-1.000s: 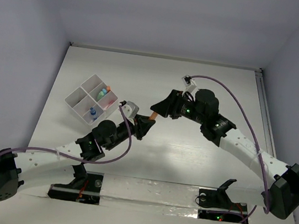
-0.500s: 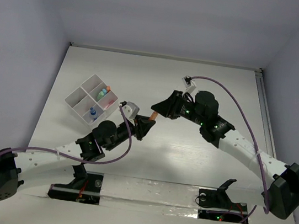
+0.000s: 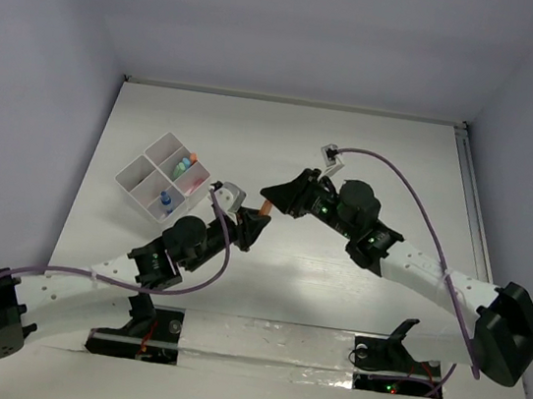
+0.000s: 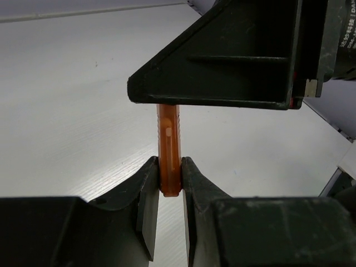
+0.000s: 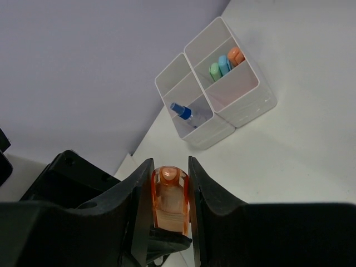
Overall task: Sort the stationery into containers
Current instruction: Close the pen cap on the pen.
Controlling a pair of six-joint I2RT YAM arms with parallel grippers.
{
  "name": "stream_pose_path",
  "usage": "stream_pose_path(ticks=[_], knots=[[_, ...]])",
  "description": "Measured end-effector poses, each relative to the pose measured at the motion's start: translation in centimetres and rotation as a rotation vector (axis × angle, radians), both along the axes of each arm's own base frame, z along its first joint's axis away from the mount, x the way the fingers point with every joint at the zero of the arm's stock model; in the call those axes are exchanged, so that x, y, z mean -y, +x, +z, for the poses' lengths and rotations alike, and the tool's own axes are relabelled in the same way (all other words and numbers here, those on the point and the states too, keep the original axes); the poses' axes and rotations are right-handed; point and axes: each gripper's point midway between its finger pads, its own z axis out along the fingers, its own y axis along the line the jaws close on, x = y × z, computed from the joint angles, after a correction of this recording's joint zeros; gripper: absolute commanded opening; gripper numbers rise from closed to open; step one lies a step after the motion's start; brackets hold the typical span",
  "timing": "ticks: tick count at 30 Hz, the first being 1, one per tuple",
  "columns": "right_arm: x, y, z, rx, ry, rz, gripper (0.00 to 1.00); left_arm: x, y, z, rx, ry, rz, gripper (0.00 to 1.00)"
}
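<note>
My right gripper carries this orange marker left in the top view next, over the white container's section by the stored markers, and releases it beside its kind.
An orange marker [image 3: 265,206] hangs above the table, held at both ends. My left gripper [image 3: 255,221] is shut on its lower end, seen close in the left wrist view [image 4: 170,177] with the marker [image 4: 168,133] upright between the jaws. My right gripper [image 3: 273,193] is shut on its cap end [image 5: 169,192], its jaws touching both sides. The white containers [image 3: 157,162] stand at the left. In the right wrist view [image 5: 245,94] one box holds green, blue and orange markers [image 5: 225,63], and another holds a blue-white tube [image 5: 183,112].
The containers are a block of joined open boxes, left of both grippers. Purple cables loop from each arm. The table's back edge meets the wall, and a rail runs along the right side [image 3: 468,178].
My right gripper has moved left and down towards my left gripper and closed the gap along the marker. My left arm has shifted slightly left.
</note>
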Motion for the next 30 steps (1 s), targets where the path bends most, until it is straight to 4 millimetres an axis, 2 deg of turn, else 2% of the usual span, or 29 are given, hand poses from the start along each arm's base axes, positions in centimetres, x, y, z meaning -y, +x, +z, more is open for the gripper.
stream_pose_path(ticks=[6,14,21,25,28,30], knots=[[-0.6,0.1,0.3,0.041,0.057,-0.049,0.00,-0.4,0.4,0.6,-0.005,0.035,0.032,0.00],[-1.2,0.1,-0.9,0.032,0.116,-0.106,0.00,-1.3,0.6,-0.4,-0.013,0.158,0.060,0.00],[-1.1,0.4,0.1,0.036,0.168,-0.137,0.00,-1.3,0.8,0.6,-0.009,0.187,0.061,0.00],[-1.0,0.3,0.2,0.027,0.148,-0.145,0.00,-1.2,0.6,0.5,-0.036,0.164,0.057,0.00],[-1.3,0.3,1.4,0.036,0.130,-0.124,0.00,-1.5,0.3,1.4,-0.045,0.109,0.061,0.07],[-1.5,0.4,2.6,0.042,0.133,-0.086,0.00,-1.9,0.1,2.6,-0.043,0.055,0.065,0.18]])
